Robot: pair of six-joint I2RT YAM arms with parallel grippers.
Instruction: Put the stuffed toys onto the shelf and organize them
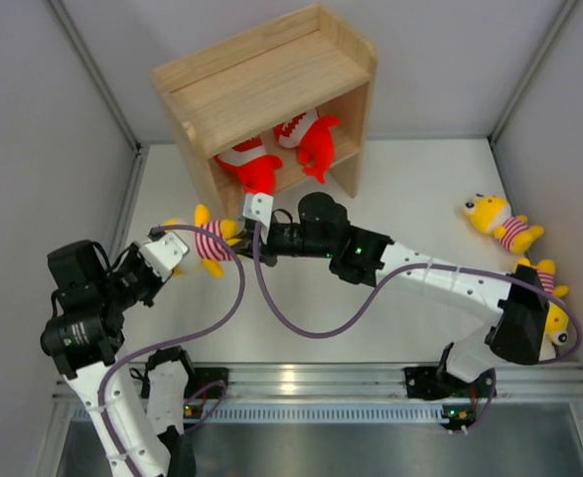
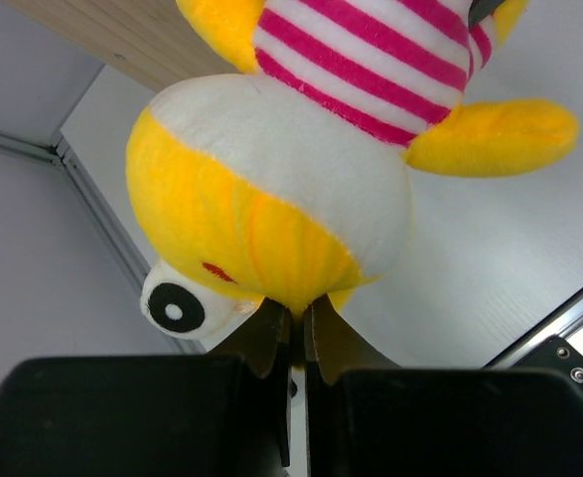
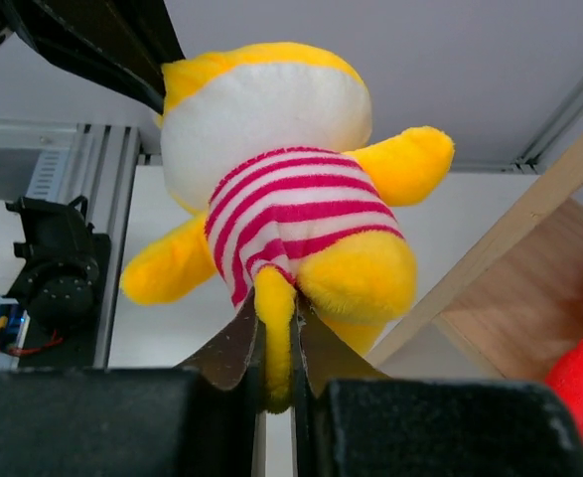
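I should lift the toy up with my right gripper and turn outward over the shelf's empty top board [image 1: 210, 105], which is above and outward of it. Then I should lower the toy and let go.
A yellow stuffed toy in a red-and-white striped shirt [image 1: 210, 237] hangs between both grippers, just in front of the wooden shelf [image 1: 261, 75]. My left gripper [image 1: 177, 245] is shut on the top of its head [image 2: 261, 229]. My right gripper [image 1: 256, 211] is shut on one thin yellow limb of it [image 3: 274, 308]. Two red fish-like toys [image 1: 254, 164] [image 1: 313, 139] lie on the shelf's lower tier. Two more yellow striped toys lie at the right, one on the table [image 1: 502, 223] and one [image 1: 552, 298] partly behind the right arm.
The shelf's side panel and lower board show at the right of the right wrist view [image 3: 529, 288]. Grey enclosure walls stand on both sides. An aluminium rail [image 1: 311, 383] runs along the near edge by the arm bases.
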